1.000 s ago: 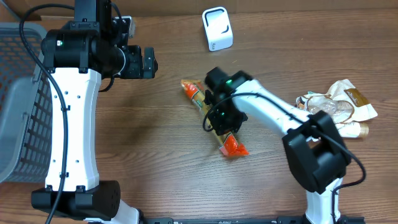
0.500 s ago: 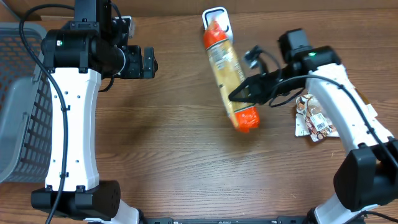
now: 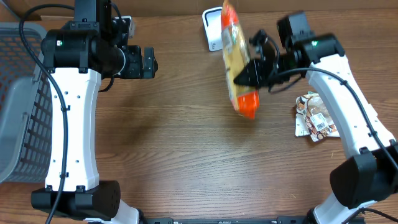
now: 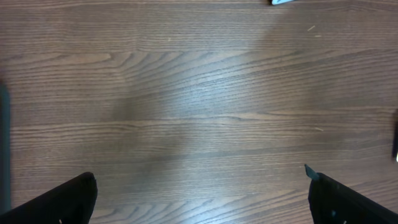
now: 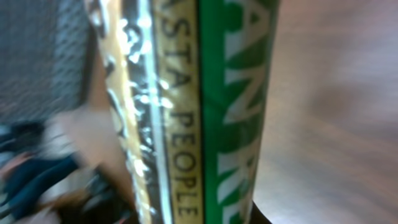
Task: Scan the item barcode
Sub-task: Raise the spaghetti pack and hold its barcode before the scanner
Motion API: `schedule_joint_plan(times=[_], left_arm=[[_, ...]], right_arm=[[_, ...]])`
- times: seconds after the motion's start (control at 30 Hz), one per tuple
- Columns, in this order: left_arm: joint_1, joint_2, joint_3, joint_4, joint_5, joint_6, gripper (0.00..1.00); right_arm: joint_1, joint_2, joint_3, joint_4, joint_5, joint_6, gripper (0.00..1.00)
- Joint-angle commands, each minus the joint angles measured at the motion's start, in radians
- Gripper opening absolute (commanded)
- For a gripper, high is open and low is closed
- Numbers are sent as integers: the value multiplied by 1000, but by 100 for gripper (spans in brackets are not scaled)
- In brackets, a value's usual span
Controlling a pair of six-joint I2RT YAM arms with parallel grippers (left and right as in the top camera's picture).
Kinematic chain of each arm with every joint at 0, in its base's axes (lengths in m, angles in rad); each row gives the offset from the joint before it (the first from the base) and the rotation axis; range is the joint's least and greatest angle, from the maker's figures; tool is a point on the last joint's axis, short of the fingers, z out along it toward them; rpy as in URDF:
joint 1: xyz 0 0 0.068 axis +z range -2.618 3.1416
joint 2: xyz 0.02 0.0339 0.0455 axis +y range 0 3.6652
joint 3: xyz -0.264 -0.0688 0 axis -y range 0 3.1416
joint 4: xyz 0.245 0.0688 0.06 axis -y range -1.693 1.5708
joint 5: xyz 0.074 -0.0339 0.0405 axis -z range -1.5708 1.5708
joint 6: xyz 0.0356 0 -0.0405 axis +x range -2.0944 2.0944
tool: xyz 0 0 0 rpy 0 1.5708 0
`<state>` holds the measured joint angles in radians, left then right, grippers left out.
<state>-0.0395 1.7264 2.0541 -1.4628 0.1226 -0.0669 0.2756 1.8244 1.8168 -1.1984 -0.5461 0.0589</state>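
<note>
Snack packets are below the right gripper, to its right in the overhead view, so the robot will carry the bag that way via the scanner (image 3: 213, 28) and down to let it go.
The item, a long pasta bag (image 3: 238, 68) with orange ends, hangs in the air in the overhead view, its top end overlapping the white scanner (image 3: 213, 28) at the table's back edge. My right gripper (image 3: 252, 70) is shut on the bag's side. In the right wrist view the bag (image 5: 205, 112) fills the frame with a green stripe and a gold lettered strip. No barcode on the bag shows in any view. My left gripper (image 3: 149, 62) stays open at the upper left, over bare wood, with its fingertips (image 4: 62, 199) wide apart.
A crumpled white snack packet (image 3: 317, 118) lies at the right side of the table. A grey wire basket (image 3: 18, 112) stands at the left edge. The left arm's white links run down the left side.
My right arm has lifted the pasta bag off the middle of the table and carried it back toward the scanner, then turned it more upright. The left arm has not moved.
</note>
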Motion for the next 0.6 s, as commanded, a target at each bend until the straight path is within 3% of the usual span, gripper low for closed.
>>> schedule_joint_plan(times=[0.0,0.2,0.57], left_arm=[[-11,3,3,1,0,23,99],[-11,3,3,1,0,23,100],[-11,3,3,1,0,23,100]], right_arm=[[63,-6,215,27,401,85,3],[138,85,232,209,901,69,4],[155,331,232,555,1205,-202,4]])
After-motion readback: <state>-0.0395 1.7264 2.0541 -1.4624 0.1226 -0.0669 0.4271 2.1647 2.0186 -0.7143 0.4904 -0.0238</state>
